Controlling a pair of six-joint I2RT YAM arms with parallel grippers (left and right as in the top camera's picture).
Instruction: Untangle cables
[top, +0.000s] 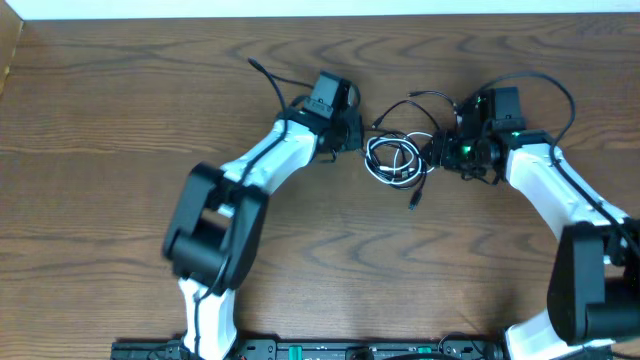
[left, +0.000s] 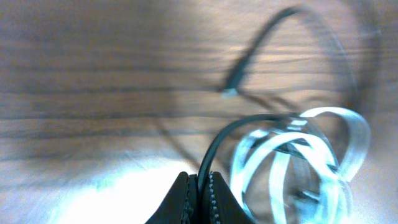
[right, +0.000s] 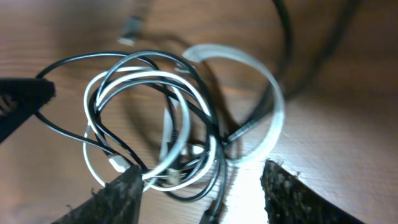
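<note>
I need to raise my left gripper above the tangled coil and let go of the piece of black cable, because it still runs from that gripper into the white loops.
The black cable and the white cable lie tangled in a small coil on the wooden table, between my two grippers. My left gripper sits at the coil's left edge. In the left wrist view it is shut on a strand of the black cable, with white loops just to the right. My right gripper is at the coil's right edge. It stands open over the coil, where black and white strands cross between its fingers.
A loose black plug end points toward the front of the table. Thicker arm wires arch behind both wrists. The table's back edge is close behind, and a black rail runs along the front.
</note>
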